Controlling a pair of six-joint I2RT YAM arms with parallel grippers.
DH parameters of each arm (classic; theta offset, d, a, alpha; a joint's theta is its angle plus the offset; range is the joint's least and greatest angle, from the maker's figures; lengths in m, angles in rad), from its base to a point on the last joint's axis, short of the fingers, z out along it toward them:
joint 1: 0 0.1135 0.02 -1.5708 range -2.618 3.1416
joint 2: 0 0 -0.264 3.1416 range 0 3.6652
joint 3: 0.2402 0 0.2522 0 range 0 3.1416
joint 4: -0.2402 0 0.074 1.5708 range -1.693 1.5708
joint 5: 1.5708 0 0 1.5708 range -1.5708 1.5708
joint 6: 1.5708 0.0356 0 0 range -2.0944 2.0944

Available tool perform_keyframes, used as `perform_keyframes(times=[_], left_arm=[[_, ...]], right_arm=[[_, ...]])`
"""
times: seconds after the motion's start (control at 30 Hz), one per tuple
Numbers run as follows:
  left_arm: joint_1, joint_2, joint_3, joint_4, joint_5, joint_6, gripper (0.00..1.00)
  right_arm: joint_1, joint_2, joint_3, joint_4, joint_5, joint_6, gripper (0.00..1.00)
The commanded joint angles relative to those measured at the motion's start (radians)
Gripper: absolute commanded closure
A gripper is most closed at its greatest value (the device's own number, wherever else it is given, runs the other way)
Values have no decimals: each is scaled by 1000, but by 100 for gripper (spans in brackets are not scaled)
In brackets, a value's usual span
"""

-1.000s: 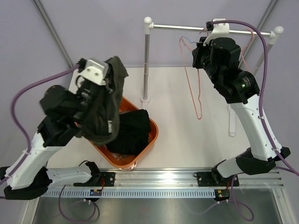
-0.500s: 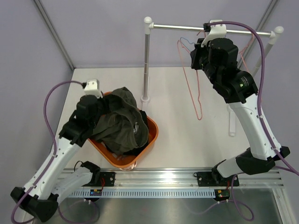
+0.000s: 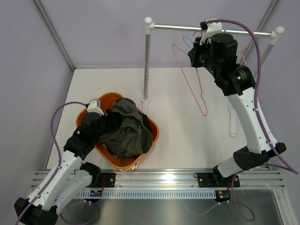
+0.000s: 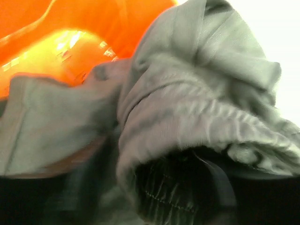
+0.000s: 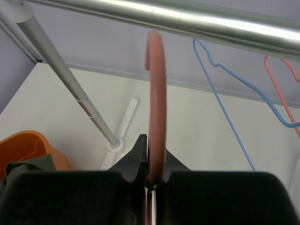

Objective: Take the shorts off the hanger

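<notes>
My right gripper brings the pink hanger's hook up and outward, then down onto the bar (image 3: pixel 187 29) next, because the hook isn't over the bar yet. It should then release the hanger's neck once the hook is on the bar.
The olive-green shorts (image 3: pixel 127 130) lie bunched in the orange basket (image 3: pixel 106 97), off the hanger. In the left wrist view the shorts (image 4: pixel 197 93) fill the frame and the fingers show at the bottom. My left gripper (image 3: pixel 105 123) sits low at the basket's left side, its tip buried in the cloth, its jaws apart. The bare pink wire hanger (image 3: pixel 205 113) hangs under the rail (image 3: pixel 187 29). My right gripper (image 5: pixel 151 157) is shut on the neck of this hanger (image 5: pixel 157 93), whose hook reaches just below the rail (image 5: pixel 187 18).
A blue hanger (image 5: pixel 225 93) and another pink hanger (image 5: pixel 276 77) hang on the rail to the right. The rack's left post (image 3: pixel 146 61) stands just behind the basket. Purple walls close in the table at the left and back.
My left arm has swung down from chest height and brought the shorts into the basket. The right gripper has moved the pink hanger slightly to the left.
</notes>
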State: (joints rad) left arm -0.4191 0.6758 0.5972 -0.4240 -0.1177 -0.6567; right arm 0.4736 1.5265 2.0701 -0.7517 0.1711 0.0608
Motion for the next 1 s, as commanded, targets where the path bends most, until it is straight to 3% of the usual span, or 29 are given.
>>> perform_keyframes(times=[0.0, 0.03, 0.17, 0.57, 0.97], left_arm=[[-1, 10, 160, 21, 99, 129, 24], [-1, 30, 196, -10, 105, 159, 14], [-1, 91, 341, -105, 112, 287, 1], [-1, 80, 412, -104, 112, 377, 1], [-1, 80, 414, -90, 142, 396, 1]], right_arm=[[-56, 6, 45, 57, -157, -42, 100], [-70, 9, 48, 60, -166, -42, 100], [-112, 37, 102, 52, -232, -49, 100], [-112, 247, 399, -69, -236, -32, 100], [-113, 340, 400, -47, -225, 16, 100]])
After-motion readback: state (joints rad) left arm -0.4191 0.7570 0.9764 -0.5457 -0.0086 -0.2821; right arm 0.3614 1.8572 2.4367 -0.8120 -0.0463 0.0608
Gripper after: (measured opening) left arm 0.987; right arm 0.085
